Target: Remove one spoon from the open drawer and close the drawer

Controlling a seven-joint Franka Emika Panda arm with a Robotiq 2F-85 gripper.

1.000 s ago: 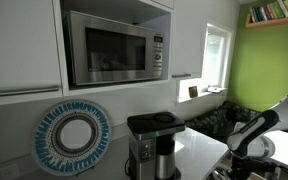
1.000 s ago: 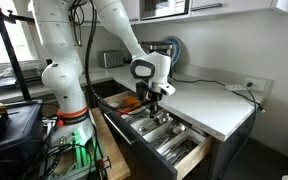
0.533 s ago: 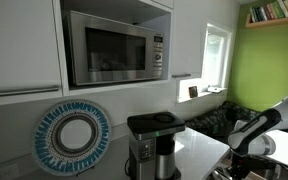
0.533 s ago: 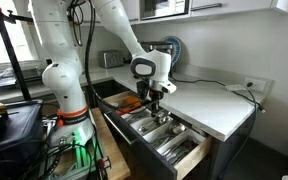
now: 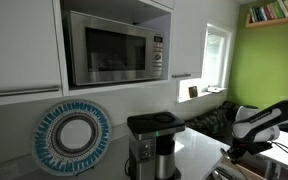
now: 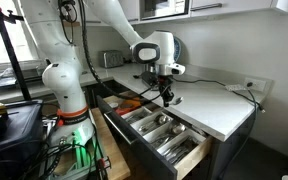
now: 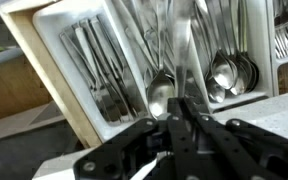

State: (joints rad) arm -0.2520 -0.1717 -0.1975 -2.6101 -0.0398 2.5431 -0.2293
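The robot needs to carry the spoon outward past the drawer (image 6: 189,160) and lower it onto the bare white countertop outward of and below the gripper. The gripper should then release the spoon's handle.
My gripper (image 6: 165,90) hangs above the open drawer (image 6: 189,160), near the white countertop's edge. Its jaws stand together, shut on a slender silvery spoon (image 6: 168,99) that hangs down from the fingertips. In the wrist view the gripper (image 7: 181,108) pinches the spoon (image 7: 161,93) at its bowl end, and the handle points away over the cutlery tray (image 7: 54,38). The tray holds several more spoons, knives and forks in compartments. In an exterior view the gripper (image 5: 234,150) shows at the right edge.
A black coffee machine (image 5: 152,145) stands on the white counter (image 6: 219,108). A microwave (image 5: 114,45) sits above, and a blue-rimmed round plate (image 5: 72,137) leans on the wall. The robot base (image 6: 64,80) and cables stand beside the drawer.
The gripper has risen out of the drawer and shifted toward the counter, with the spoon in it. The wrist has turned.
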